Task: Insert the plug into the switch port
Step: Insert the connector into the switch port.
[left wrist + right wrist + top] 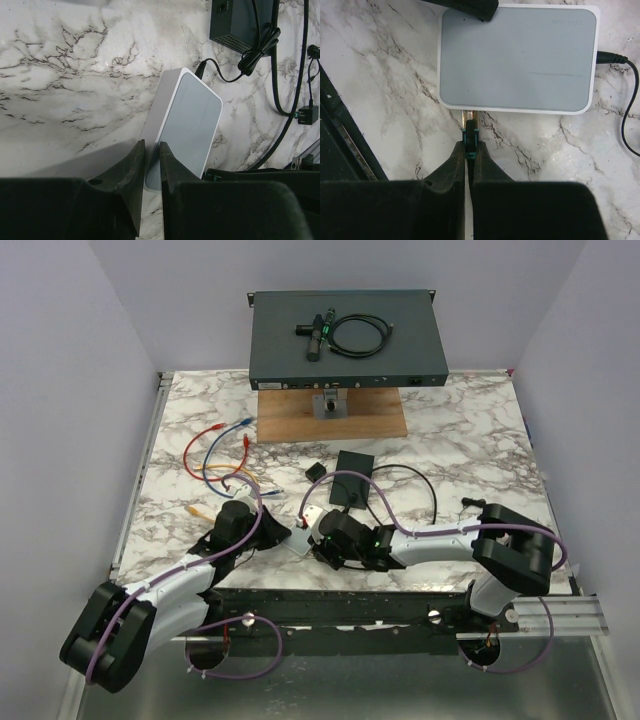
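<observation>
My right gripper should next push the plug it is holding into the switch's near side wall (470,109) and let go of it, because that side is just ahead of the gripper's fingers.
The switch (303,542) is a small white box with a grey top (517,57), lying between my two grippers near the table's front edge. My left gripper (150,147) is shut on the switch (192,125) at its near corner, and one of its black fingers (467,7) shows over the far corner in the right wrist view. My right gripper (470,145) is shut on the plug (470,132), which has a teal boot and a clear tip. The tip meets the switch's near side wall. The port itself is hidden under that edge.
A black power cord (615,60) runs from the switch's right end to a black adapter box (352,465). Loose red, blue and yellow cables (215,455) lie at the left. A large rack unit (345,340) stands on a wooden board (330,420) at the back.
</observation>
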Available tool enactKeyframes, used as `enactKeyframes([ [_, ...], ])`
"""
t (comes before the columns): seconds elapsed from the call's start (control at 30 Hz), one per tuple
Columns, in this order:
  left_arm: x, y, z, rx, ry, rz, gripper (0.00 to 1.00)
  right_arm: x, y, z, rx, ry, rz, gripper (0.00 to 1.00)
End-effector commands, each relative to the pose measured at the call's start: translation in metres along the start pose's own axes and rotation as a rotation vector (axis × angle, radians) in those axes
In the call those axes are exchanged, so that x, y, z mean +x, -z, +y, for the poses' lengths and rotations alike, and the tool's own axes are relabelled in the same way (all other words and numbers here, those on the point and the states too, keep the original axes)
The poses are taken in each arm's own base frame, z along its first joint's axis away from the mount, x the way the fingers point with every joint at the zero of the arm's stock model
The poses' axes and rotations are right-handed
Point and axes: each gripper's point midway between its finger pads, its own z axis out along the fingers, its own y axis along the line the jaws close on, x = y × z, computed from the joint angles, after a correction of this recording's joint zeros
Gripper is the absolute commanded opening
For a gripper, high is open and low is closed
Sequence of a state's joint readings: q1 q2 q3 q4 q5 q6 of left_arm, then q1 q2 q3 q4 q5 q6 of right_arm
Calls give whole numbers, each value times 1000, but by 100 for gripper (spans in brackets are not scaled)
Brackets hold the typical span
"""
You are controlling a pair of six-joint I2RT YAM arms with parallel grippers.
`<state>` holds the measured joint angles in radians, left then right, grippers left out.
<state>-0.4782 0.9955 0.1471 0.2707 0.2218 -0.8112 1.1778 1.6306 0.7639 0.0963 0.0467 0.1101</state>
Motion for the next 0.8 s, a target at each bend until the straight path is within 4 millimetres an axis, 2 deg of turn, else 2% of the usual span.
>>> enactKeyframes([
  [0.0,33,6,-2,59,-2,130,13,-44,-6,-5,49,-60,-171,1],
  [0.2,44,7,-10,117,-30,166,9,-51,1,-20,133,-93,-201,1],
  [0.37,57,7,-21,153,-61,213,7,-54,4,-21,137,-76,-203,1],
  [0.77,78,16,-25,177,-67,274,4,-57,16,-28,172,-28,-219,1],
])
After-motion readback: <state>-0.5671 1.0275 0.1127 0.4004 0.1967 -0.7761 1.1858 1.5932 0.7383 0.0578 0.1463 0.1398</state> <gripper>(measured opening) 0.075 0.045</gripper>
